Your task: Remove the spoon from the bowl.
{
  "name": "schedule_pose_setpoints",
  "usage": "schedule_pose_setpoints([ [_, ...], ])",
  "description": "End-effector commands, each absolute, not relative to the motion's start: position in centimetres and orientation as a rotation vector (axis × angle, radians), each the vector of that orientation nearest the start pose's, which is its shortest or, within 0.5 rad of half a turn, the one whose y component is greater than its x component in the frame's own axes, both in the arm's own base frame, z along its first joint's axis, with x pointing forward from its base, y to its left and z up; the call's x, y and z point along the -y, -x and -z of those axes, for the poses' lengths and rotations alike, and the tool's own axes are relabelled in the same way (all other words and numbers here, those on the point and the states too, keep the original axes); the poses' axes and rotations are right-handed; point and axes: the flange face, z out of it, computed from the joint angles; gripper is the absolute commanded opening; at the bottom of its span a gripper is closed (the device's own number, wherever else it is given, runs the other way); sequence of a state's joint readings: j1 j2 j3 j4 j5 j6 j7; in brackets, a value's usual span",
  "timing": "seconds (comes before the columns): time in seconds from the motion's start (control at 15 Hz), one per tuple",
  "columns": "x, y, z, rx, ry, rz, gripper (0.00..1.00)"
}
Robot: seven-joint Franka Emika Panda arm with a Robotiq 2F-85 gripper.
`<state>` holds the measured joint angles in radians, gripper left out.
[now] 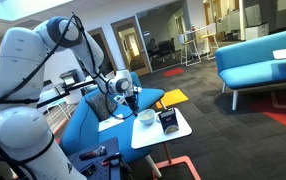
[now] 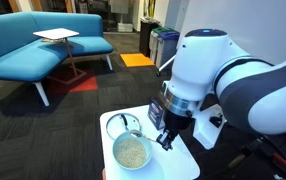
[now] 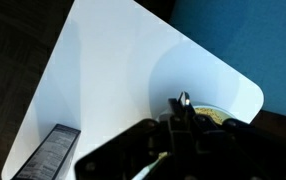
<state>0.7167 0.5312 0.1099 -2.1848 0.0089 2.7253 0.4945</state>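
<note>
My gripper is still at the bowl, with bare white tabletop to its left in the wrist view, so next it needs to move away from the bowl [image 1: 145, 117] and down to release the spoon.
The small pale bowl [image 1: 145, 117] stands on the white side table [image 1: 178, 133] and holds beige grainy contents in an exterior view [image 2: 131, 152]. In the wrist view the bowl [image 3: 211, 117] lies just behind my fingers. My gripper [image 3: 180, 113] is shut, and the shiny metal end of the spoon [image 3: 184, 99] pokes out between the fingertips. The rest of the spoon is hidden by the fingers. In both exterior views my gripper [image 1: 132, 100] [image 2: 167, 139] hangs close above the bowl's edge, beside it.
A dark boxy container with a white label [image 1: 168, 122] stands on the table next to the bowl, and also shows in the wrist view [image 3: 49, 155]. A blue seat stands along one side of the table. A blue sofa [image 2: 33, 45] and another small table [image 2: 57, 36] stand farther off.
</note>
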Motion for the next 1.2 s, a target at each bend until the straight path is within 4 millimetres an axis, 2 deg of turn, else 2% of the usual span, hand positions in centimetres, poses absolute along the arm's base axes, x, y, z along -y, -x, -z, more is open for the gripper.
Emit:
schedule_pose_setpoints([
  [0.0, -35.9, -36.1, -17.6, 0.351, 2.973, 0.044, 0.01],
  [0.2, -31.4, -35.2, -18.3, 0.199, 2.893, 0.126, 0.01],
  [0.33, -29.2, -35.0, -17.7, 0.104, 2.849, 0.143, 0.01],
  [0.67, -27.6, -36.0, -15.0, -0.008, 2.693, 0.085, 0.01],
  [0.8, -26.5, -36.3, -13.1, -0.013, 2.662, 0.02, 0.01],
  [1.13, -22.5, -38.0, -7.6, -0.076, 2.662, -0.1, 0.01],
])
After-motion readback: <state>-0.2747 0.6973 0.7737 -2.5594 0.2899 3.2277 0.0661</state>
